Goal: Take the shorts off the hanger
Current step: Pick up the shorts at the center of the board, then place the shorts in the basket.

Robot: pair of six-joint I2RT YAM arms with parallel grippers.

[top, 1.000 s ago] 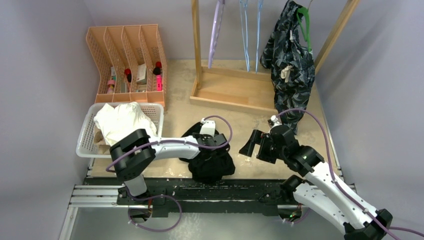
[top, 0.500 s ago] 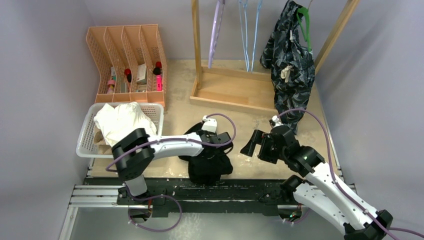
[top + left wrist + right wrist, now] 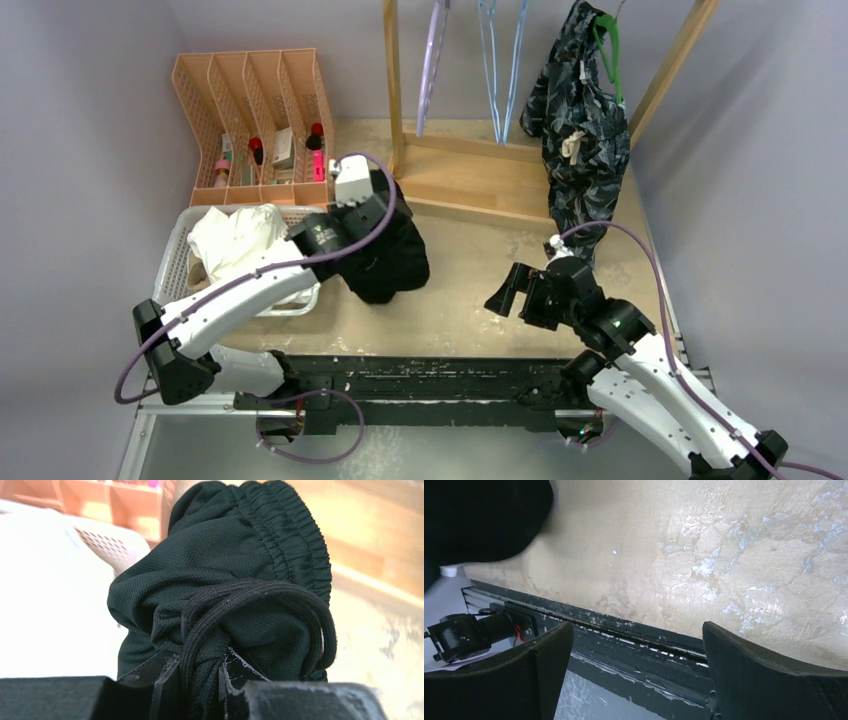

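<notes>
The black shorts (image 3: 388, 258) will go to the left in the top view with my left gripper next, then down over the white shorts (image 3: 236, 240).
My left gripper (image 3: 374, 222) is shut on the black shorts (image 3: 388, 258) and holds them in the air just right of the white basket (image 3: 172, 268). In the left wrist view my left gripper (image 3: 197, 672) pinches the bunched waist and drawstring of the black shorts (image 3: 225, 575). The white shorts (image 3: 236, 240) lie in the basket, with a bit of tan fabric (image 3: 198, 266) under them. The dark blue patterned shorts (image 3: 580, 125) hang on a green hanger (image 3: 609, 52) on the rack. My right gripper (image 3: 506, 291) is open and empty over the table; in its wrist view (image 3: 639, 655) the black rail and the floor beyond it show between the jaws.
A wooden rack base (image 3: 470, 182) stands at the back with an empty purple hanger (image 3: 432, 62) and blue hangers (image 3: 502, 60). An orange file organiser (image 3: 255, 110) stands behind the basket. The black rail (image 3: 430, 380) runs along the near table edge.
My left arm has lifted the black shorts off the table and swung them back and left, toward the basket. The right gripper has stayed almost in place.
</notes>
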